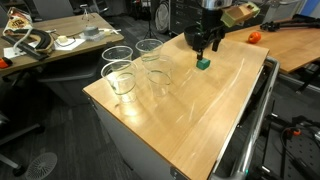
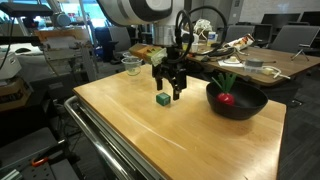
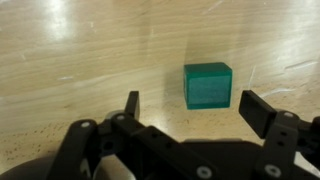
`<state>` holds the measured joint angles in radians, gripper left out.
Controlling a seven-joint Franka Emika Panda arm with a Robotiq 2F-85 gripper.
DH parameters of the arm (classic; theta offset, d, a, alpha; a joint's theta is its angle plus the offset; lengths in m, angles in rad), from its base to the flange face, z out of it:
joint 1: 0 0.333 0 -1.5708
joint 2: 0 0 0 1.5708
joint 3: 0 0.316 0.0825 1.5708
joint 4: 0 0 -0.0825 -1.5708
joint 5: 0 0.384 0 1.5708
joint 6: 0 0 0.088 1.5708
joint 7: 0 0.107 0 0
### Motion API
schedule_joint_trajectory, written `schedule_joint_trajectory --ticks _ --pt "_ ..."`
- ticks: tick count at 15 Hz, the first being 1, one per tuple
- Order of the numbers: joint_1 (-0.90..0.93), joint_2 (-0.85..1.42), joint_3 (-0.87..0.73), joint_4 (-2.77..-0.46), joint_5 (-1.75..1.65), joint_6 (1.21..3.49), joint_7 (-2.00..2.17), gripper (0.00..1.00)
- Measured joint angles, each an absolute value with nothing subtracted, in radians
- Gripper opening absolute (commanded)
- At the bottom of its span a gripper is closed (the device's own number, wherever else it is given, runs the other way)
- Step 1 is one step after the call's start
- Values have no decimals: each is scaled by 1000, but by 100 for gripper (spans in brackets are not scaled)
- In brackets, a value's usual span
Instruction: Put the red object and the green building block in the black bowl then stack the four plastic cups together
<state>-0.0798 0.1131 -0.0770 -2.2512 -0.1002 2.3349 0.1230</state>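
Observation:
My gripper moves down and slightly to the right in the wrist view around the green building block point(image 2: 163, 99) point(image 3: 207, 86) next, since it sits off-centre below my open fingers.
The teal-green building block point(image 1: 203, 64) lies on the wooden table point(image 1: 190, 120). It also shows in an exterior view point(image 2: 162, 99) and in the wrist view point(image 3: 207, 84). My gripper point(image 1: 205, 45) is open and empty just above the block, also seen in an exterior view point(image 2: 170, 85). In the wrist view my gripper point(image 3: 195, 108) has the block just ahead of its fingers, nearer the right finger. The red object point(image 2: 226, 98) lies inside the black bowl point(image 2: 248, 108). The four clear plastic cups point(image 1: 120, 78) stand apart and upright, grouped at one end of the table.
An orange-red ball point(image 1: 254, 37) lies on another table behind the arm. Desks with clutter point(image 1: 45, 42) stand beyond the cups. A metal rail point(image 2: 110, 140) runs along the table's edge. Two clear cups show behind the gripper.

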Motion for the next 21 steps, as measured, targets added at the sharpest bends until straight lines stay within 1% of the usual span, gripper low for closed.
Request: schedule_joint_trajectory --ticks 2,3,4,6,7,11,15,21 --pt "-79 149 -72 -2237 -61 2343 84 100" --pt "-79 161 -69 -2232 -37 2344 61 75" --pt "-79 169 -68 -2229 -13 2345 40 73" --pt "-79 180 -66 -2226 20 2345 9 58" --pt "-79 183 -66 -2224 30 2345 -3 49" --pt "-80 186 -66 -2222 36 2343 -26 21" --pt "-85 158 -66 -2210 90 2347 -66 21" --pt "-136 2 -118 -2113 192 2362 -77 21"
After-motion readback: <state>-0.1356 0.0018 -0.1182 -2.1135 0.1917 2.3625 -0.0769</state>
